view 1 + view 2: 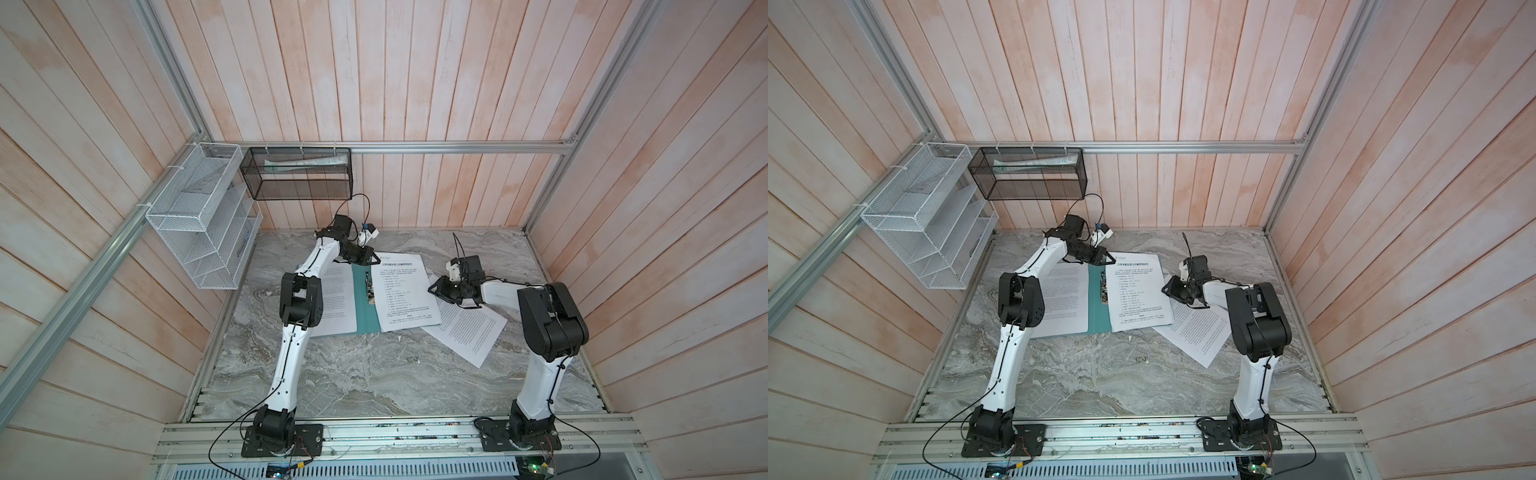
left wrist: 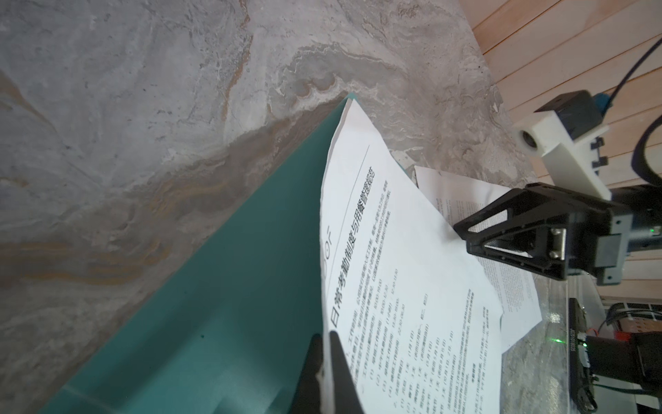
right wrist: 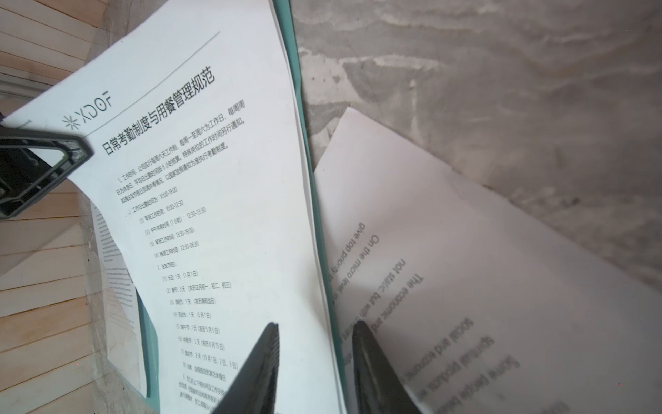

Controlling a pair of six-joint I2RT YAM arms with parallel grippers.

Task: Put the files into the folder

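Observation:
The sheet's near end reaches the folder's near edge. I will next move my left gripper slightly outward toward the folder's far edge (image 2: 215, 238) and release the sheet's corner there.
The teal folder (image 1: 366, 318) (image 1: 1099, 318) lies open on the marble table. One of the files (image 1: 338, 303) covers its left half. The sheet with the bold heading (image 1: 405, 295) (image 2: 394, 269) (image 3: 215, 179) lies over its right half. My left gripper (image 1: 371, 259) (image 2: 324, 331) is shut on that sheet's far left corner, paper showing between the fingers. My right gripper (image 1: 432, 289) (image 3: 317, 324) stands open astride the folder's right edge (image 3: 297, 71). Another sheet (image 1: 465, 332) (image 3: 447, 251) lies askew on the table at the right.
A metal clip (image 1: 369, 286) sits by the folder's spine. A white wire-mesh rack (image 1: 203, 216) and a black mesh basket (image 1: 297, 172) hang on the back left rails. Wooden walls close in three sides. Bare marble (image 1: 374, 374) stretches in front of the folder.

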